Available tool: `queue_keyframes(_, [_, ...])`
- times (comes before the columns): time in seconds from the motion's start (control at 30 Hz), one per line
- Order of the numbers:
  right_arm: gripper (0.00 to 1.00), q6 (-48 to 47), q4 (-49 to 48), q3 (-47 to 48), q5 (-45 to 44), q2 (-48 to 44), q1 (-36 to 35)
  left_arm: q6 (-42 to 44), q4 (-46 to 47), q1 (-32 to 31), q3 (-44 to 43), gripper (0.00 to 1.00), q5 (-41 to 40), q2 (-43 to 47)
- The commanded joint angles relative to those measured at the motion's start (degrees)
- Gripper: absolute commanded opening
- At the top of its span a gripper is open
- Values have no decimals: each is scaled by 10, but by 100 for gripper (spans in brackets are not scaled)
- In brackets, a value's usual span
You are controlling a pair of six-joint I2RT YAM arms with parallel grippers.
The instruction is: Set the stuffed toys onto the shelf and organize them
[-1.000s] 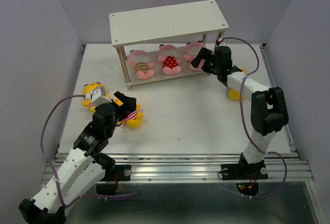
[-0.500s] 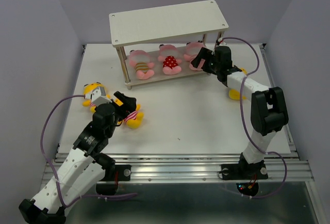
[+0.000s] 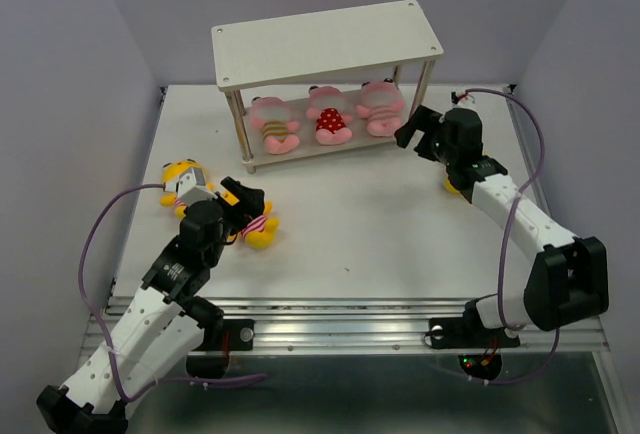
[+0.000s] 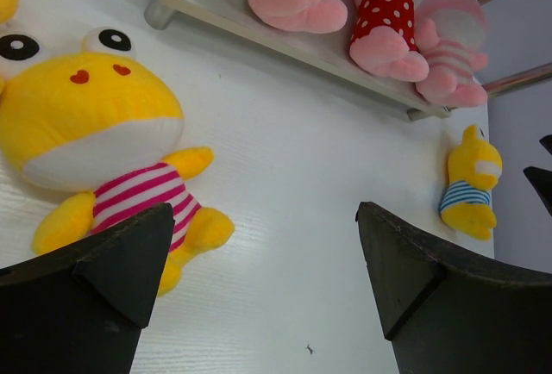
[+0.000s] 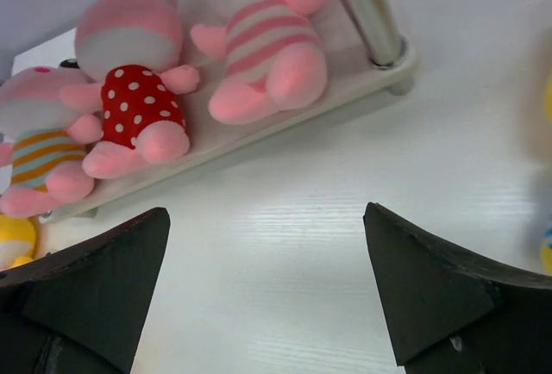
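The blue-striped toy's foot (image 3: 449, 185) is below my right gripper, still off the shelf (image 3: 330, 42). My right gripper will move down and to the right in the top view next, onto the foot.
The pale two-tier shelf (image 3: 330, 42) stands at the back. Three pink toys lie on its lower board: yellow-striped (image 3: 272, 124), red dotted (image 3: 330, 119) and pink-striped (image 3: 382, 112); they also show in the right wrist view (image 5: 259, 42). A yellow pink-striped toy (image 4: 103, 146) lies on the table just ahead of my open, empty left gripper (image 3: 245, 199). Another yellow toy (image 3: 180, 176) lies left of that arm. A yellow blue-striped toy (image 4: 470, 186) lies partly hidden under my right arm (image 3: 457, 184). My right gripper (image 3: 418, 129) is open and empty, just right of the shelf.
The white table (image 3: 380, 224) ends at a metal rail (image 3: 350, 329) in front. Purple walls close in the left, right and back. Cables loop off both arms.
My right gripper has drawn back out of the shelf's lower tier to the right, leaving the pink-striped pink toy on the board. The left arm has not moved.
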State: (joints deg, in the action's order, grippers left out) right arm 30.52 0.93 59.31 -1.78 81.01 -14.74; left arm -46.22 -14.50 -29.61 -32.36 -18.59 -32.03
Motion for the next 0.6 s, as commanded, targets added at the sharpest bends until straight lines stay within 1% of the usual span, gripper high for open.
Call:
queue_keyframes(0.0, [100,10,105,-28,-121,-58,-5,0,6,1,3,99,-6,3])
queue_keyframes(0.03, [100,11,126,-30,-140,-68,-5,0,6,0,3,99,-5,2])
queue_keyframes(0.07, [100,14,168,-30,-184,-84,-5,1,6,0,3,99,-3,2])
queue_keyframes(0.1, [100,17,187,-28,-206,-90,-5,1,6,1,3,99,-2,2])
queue_keyframes(0.17, [100,23,238,-24,-260,-93,-5,1,9,0,4,99,-1,2])
queue_keyframes(0.2, [100,24,250,-23,-273,-90,-5,2,10,0,4,99,0,2])
queue_keyframes(0.23, [100,27,260,-22,-277,-86,2,2,10,0,3,99,0,1])
queue_keyframes(0.37, [100,31,265,-24,-239,-51,27,4,11,0,1,99,0,0])
queue_keyframes(0.57, [100,30,253,-15,-252,5,38,3,11,0,4,99,1,0])
